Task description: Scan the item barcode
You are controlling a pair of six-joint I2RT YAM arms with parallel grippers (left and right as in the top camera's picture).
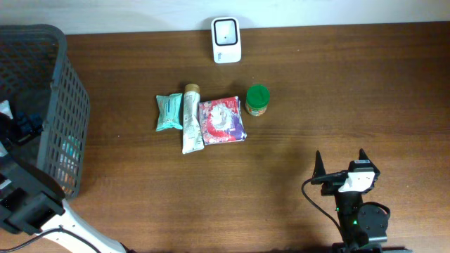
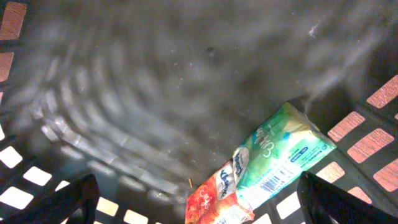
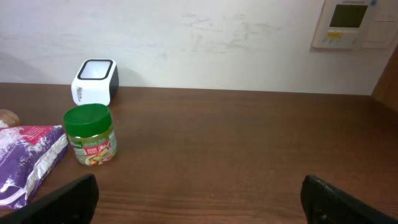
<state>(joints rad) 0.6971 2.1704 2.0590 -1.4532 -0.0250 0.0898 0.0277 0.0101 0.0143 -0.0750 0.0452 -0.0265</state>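
I will next move my left gripper down toward the bottom of the basket onto the green part of the packet with the barcode, since that part lies uncovered below my gripper's open fingers.
The white barcode scanner point(image 1: 226, 40) stands at the table's far edge and also shows as the scanner point(image 3: 94, 82) in the right wrist view. My left gripper point(image 2: 199, 179) is open inside the dark basket point(image 1: 49, 105), just above a green and orange packet point(image 2: 273, 155) lying on the basket floor with its barcode point(image 2: 271, 183) facing up. Nothing is between its fingers. My right gripper point(image 1: 339, 156) hangs open and empty over bare wood at the front right; the same gripper point(image 3: 199, 180) faces the scanner from afar.
In the table's middle lie a teal packet point(image 1: 169, 112), a pale tube point(image 1: 191, 119) and a purple-red pouch point(image 1: 222, 121), with a green-lidded jar point(image 1: 257, 100) beside them. The jar point(image 3: 91, 134) and pouch point(image 3: 28, 162) sit left of the right gripper.
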